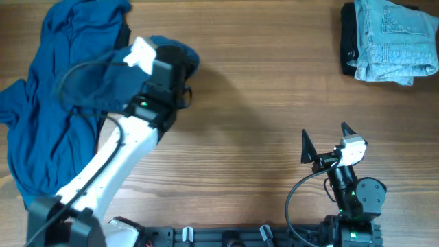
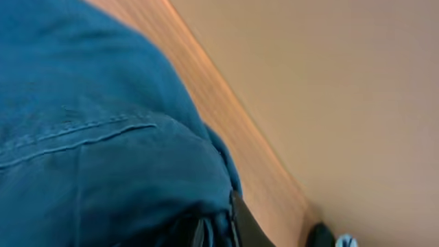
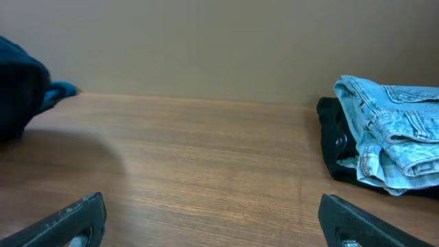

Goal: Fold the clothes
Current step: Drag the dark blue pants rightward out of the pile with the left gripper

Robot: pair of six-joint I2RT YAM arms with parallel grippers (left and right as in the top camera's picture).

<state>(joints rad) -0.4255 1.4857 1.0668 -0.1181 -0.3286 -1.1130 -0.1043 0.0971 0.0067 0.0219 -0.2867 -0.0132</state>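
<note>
Next, the left gripper draws the blue garment's bunched fold down and to the right in the overhead view and releases it over bare, clear wood.
A large dark blue garment lies crumpled over the left of the table. My left gripper is at its right edge and is shut on a bunched fold of the blue cloth, which fills most of the left wrist view. My right gripper is open and empty at the front right, fingers spread over bare wood. The blue garment's edge also shows at far left in the right wrist view.
A folded pile of light blue jeans on a dark garment sits at the back right corner, also in the right wrist view. A beige wall stands behind the wooden table.
</note>
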